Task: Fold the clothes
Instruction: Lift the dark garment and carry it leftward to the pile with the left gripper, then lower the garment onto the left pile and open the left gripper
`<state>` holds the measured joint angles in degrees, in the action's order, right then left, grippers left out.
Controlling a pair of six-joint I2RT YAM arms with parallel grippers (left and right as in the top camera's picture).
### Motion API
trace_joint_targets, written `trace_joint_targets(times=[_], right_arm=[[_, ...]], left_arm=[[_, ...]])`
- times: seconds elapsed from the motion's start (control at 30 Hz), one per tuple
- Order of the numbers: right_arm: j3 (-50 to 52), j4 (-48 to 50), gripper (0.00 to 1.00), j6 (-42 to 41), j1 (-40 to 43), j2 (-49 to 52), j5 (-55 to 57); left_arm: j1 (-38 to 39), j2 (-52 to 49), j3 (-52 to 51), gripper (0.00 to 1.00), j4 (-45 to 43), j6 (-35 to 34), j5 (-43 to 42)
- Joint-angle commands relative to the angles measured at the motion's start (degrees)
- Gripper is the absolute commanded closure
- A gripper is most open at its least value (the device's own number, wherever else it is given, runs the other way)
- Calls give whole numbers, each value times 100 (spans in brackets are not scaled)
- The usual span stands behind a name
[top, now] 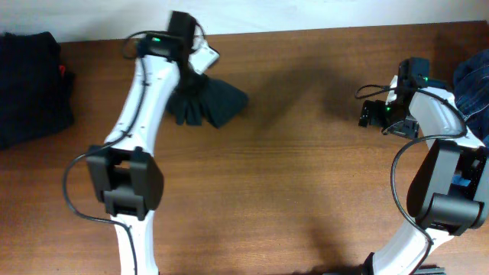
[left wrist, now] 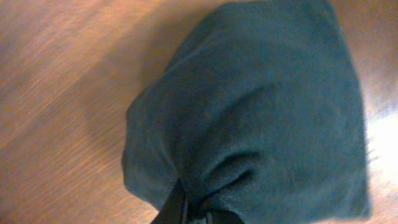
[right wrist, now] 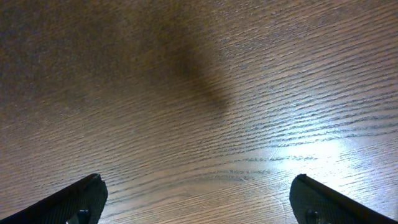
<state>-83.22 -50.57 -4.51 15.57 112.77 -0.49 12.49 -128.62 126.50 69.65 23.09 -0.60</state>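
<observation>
The left gripper swings to the left in the overhead view, over the black pile, and releases the garment next, because more clothes already lie there.
A dark teal-black garment (top: 206,103) hangs bunched up over the back left of the wooden table. My left gripper (top: 189,82) is shut on its top edge, and the cloth (left wrist: 261,106) fills most of the left wrist view, with the black fingers (left wrist: 176,205) pinching a gathered fold at the bottom. My right gripper (top: 372,113) stands open above bare wood at the right, its two fingertips (right wrist: 74,202) far apart and nothing between them. More clothes lie as a black pile (top: 30,88) at the far left.
A blue garment (top: 474,88) lies at the right edge behind the right arm. A small red item (top: 66,73) shows beside the black pile. The wooden table (top: 290,176) spans the view, and its back edge runs along the top.
</observation>
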Motion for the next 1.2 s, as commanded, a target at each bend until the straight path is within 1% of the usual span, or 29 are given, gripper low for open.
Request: trace_joint_targets(times=[0.0, 0.07, 0.23, 0.4, 0.47, 0.6, 0.8, 1.0, 1.17], right_arm=[[-79, 0, 1, -39, 22, -107, -33], [-79, 0, 1, -42, 22, -107, -33], [-79, 0, 1, -39, 22, -107, -33], [-79, 2, 1, -39, 22, -107, -33], [-79, 0, 2, -39, 22, -107, -33], [-79, 0, 1, -39, 22, -107, -33], [-79, 0, 1, -39, 22, -107, -33], [-79, 0, 1, -39, 22, -107, -33], [-79, 0, 1, -39, 22, -107, -33]], left_arm=[[-535, 179, 420, 100, -15, -728, -459], [-824, 179, 584, 100, -15, -953, -457], [-1504, 179, 890, 100, -31, -1132, -433], [-2190, 179, 957, 100, -367, -1709, -431], [-2465, 177, 955, 100, -501, -1792, -507], [-2977, 177, 955, 100, -772, -1832, -743], [-3576, 177, 953, 100, -1034, -1902, -739], [-3939, 107, 951, 100, -1213, -1902, -745], [-4116, -293, 951, 100, -1248, -1904, -815]])
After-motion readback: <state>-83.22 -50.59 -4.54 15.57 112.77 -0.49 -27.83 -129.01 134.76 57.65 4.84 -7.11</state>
